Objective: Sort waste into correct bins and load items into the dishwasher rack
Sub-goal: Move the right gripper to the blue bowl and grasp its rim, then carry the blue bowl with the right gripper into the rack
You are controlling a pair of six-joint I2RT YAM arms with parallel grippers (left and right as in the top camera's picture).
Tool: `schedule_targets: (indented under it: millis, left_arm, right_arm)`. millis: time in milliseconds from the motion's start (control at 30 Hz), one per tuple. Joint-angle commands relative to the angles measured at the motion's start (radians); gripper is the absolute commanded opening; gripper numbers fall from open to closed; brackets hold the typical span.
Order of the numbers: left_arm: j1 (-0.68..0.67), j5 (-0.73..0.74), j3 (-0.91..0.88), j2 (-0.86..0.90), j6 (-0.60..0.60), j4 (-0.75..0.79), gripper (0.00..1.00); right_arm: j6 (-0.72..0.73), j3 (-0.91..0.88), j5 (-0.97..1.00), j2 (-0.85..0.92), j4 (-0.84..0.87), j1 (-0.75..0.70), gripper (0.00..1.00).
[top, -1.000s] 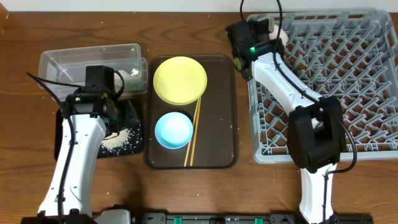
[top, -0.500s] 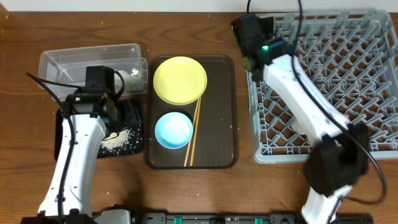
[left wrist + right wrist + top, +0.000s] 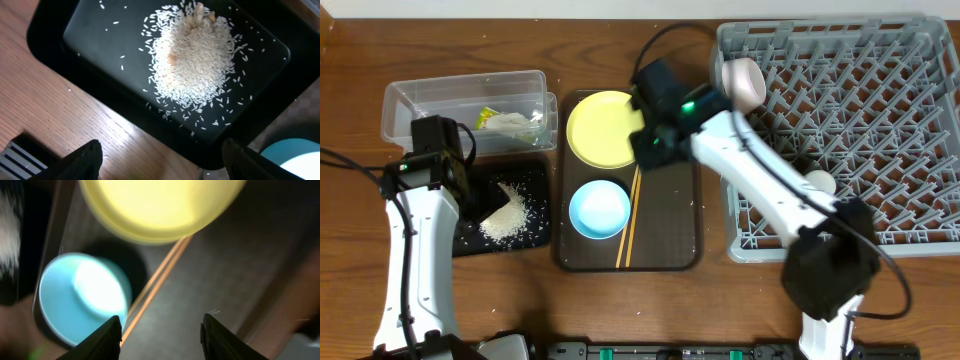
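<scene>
Next, my right gripper moves down and back over the chopsticks onto the blue bowl's rim by the chopsticks, since that rim faces my open fingers.
My left gripper (image 3: 468,195) (image 3: 161,162) hangs open and holds nothing at the near edge of the black tray (image 3: 535,185) (image 3: 75,65), which carries a pile of rice scraps (image 3: 505,215) (image 3: 192,65). The clear tub (image 3: 430,100) contains the wrapper and tissue (image 3: 505,122). My right gripper (image 3: 652,150) (image 3: 162,340) is open and empty above the brown tray, just right of the chopsticks (image 3: 630,220) (image 3: 155,290). The yellow plate (image 3: 605,130) (image 3: 160,205) and blue bowl (image 3: 599,209) (image 3: 82,300) sit there too. A white bowl (image 3: 745,80) and a small white cup (image 3: 820,183) rest in the grey rack (image 3: 880,120).
The dark brown serving tray (image 3: 675,230) lies between the black tray and the rack. My right arm stretches from the table's front edge across the rack's left side. A few stray rice grains lie on the wood beside the black tray.
My right arm swung left from the rack's far left corner to over the brown tray, leaving the white bowl in the rack. My left gripper drew back, uncovering the rice pile.
</scene>
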Motion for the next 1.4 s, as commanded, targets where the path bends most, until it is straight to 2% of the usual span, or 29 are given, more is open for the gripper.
schedule_targets:
  millis: [0,200,300,500,600,633,933,1233,1367]
  left_arm:
    - [0.01,-0.019,0.007,-0.007,-0.021,-0.006,0.8]
    - [0.01,-0.019,0.007,-0.007,-0.021,-0.006,0.8]
    - [0.01,-0.019,0.007,-0.007,-0.021,-0.008,0.8]
    - [0.01,-0.019,0.007,-0.007,-0.021,-0.009,0.8]
    - [0.01,-0.019,0.007,-0.007,-0.021,-0.009,0.8]
    - [0.01,-0.019,0.007,-0.007,-0.021,-0.009,0.8]
    - [0.01,-0.019,0.007,-0.007,-0.021,-0.009,0.8]
    - [0.01,-0.019,0.007,-0.007,-0.021,-0.009,0.8]
    - [0.01,-0.019,0.007,-0.007,-0.021,-0.009,0.8]
  right_arm:
    - [0.011,-0.002,-0.047,0.049,-0.027,0.055,0.46]
    - [0.058,-0.002,-0.043,0.127,-0.038,0.122,0.4]
    - [0.076,-0.002,-0.036,0.165,-0.041,0.139,0.28]
    - [0.134,-0.002,0.042,0.183,-0.035,0.143,0.16]
    - [0.134,-0.002,0.05,0.183,-0.034,0.141,0.03]
    - [0.133,-0.002,0.051,0.183,-0.035,0.141,0.01]
    - [0.129,0.005,0.103,0.133,-0.031,0.107,0.01]
    - [0.062,0.015,0.359,-0.129,-0.018,-0.061,0.01]
    - [0.018,0.014,0.551,-0.223,0.016,-0.177,0.01]
